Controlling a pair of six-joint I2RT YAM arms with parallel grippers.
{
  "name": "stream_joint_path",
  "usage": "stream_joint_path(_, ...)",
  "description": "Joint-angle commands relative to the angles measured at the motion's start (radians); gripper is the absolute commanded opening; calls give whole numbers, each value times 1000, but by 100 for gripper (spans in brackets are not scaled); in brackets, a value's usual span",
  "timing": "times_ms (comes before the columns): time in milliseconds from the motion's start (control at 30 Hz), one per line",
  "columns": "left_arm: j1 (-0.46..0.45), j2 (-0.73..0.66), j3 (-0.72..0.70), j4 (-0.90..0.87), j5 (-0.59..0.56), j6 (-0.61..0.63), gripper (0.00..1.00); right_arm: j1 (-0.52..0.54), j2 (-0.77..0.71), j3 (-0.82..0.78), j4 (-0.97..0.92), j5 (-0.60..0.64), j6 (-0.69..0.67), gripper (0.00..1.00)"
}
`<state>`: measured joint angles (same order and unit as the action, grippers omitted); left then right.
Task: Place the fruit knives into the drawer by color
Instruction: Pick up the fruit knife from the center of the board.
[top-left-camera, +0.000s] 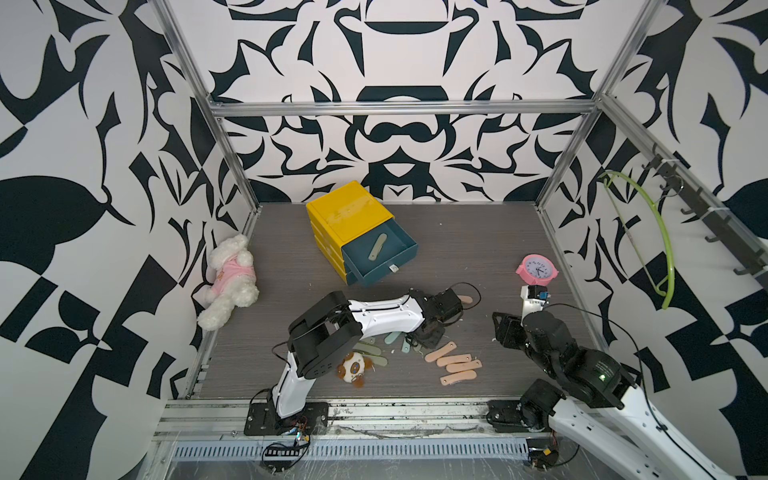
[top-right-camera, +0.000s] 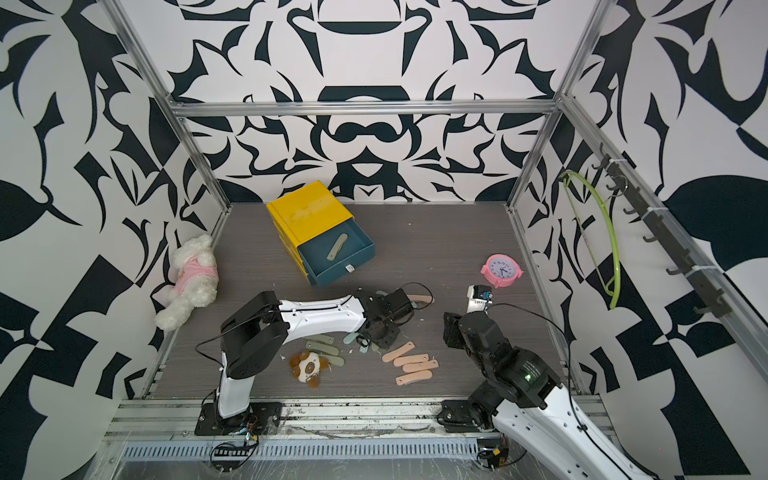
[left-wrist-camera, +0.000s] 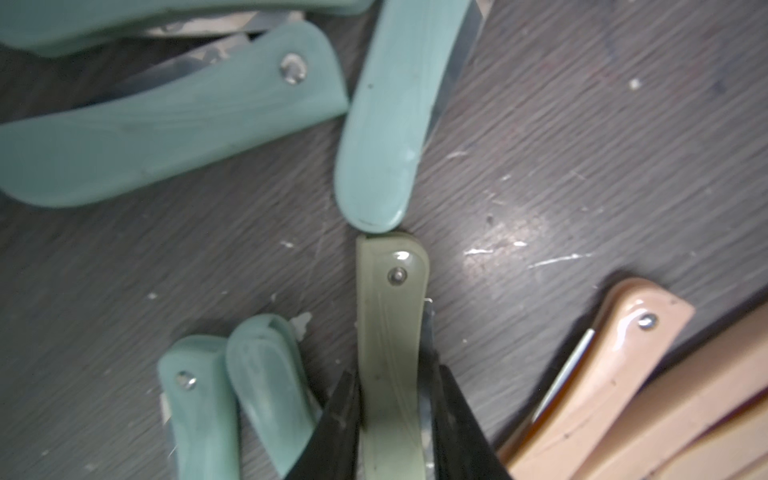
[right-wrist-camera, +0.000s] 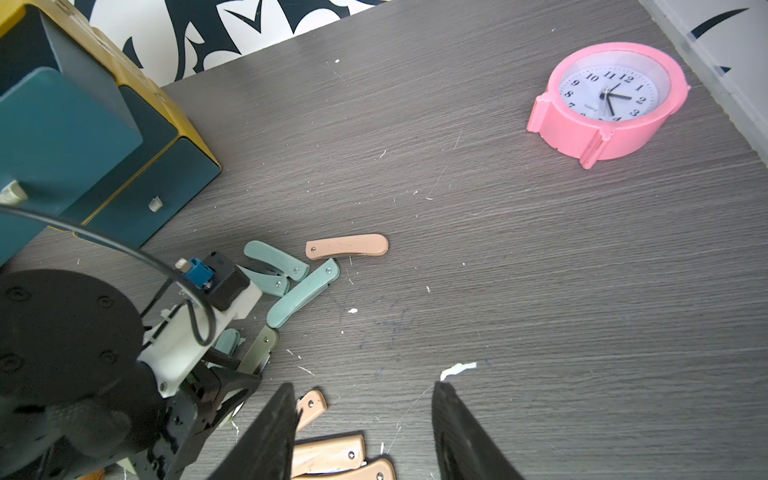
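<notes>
The open teal drawer (top-left-camera: 386, 274) has a matching olive knife inside, so my left gripper should next rise, swing outward over the drawer, lower and release the knife there.
In the left wrist view my left gripper (left-wrist-camera: 395, 374) is shut on an olive green fruit knife (left-wrist-camera: 392, 316) that lies on the grey table, tip to tip with a pale teal knife (left-wrist-camera: 384, 124). More teal knives (left-wrist-camera: 166, 133) and peach ones (left-wrist-camera: 602, 374) lie around it. In both top views a row of peach knives (top-left-camera: 455, 365) (top-right-camera: 409, 361) sits just right of that gripper. The yellow cabinet's top teal drawer (top-left-camera: 386, 274) (top-right-camera: 345, 274) stands pulled out with one olive knife (top-left-camera: 377, 246) inside. My right gripper (right-wrist-camera: 363, 388) hovers open to the right of the peach row, holding nothing.
A small brown-and-white plush (top-left-camera: 353, 368) lies beside olive knives (top-left-camera: 368, 349) near the left arm's base. A lone peach knife (top-left-camera: 465, 299) sits behind the left wrist. A pink clock (top-left-camera: 537, 270) stands at the right, a white plush dog (top-left-camera: 230, 278) at the left wall.
</notes>
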<state>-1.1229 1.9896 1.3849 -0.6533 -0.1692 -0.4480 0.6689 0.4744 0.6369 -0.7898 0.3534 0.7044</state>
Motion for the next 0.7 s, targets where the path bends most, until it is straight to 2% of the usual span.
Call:
stream_joint_path(0,5,-84,6,-25,-18,-10,24,-3,4,33,4,28,10,55)
stream_joint_path(300,5,-225,22,-48,-32,-28,24,-3,6,42,3,30,12,55)
stream_joint_path(667,50,-405,158,-141,-183,51,21,-3,6,44,2,26,14,55)
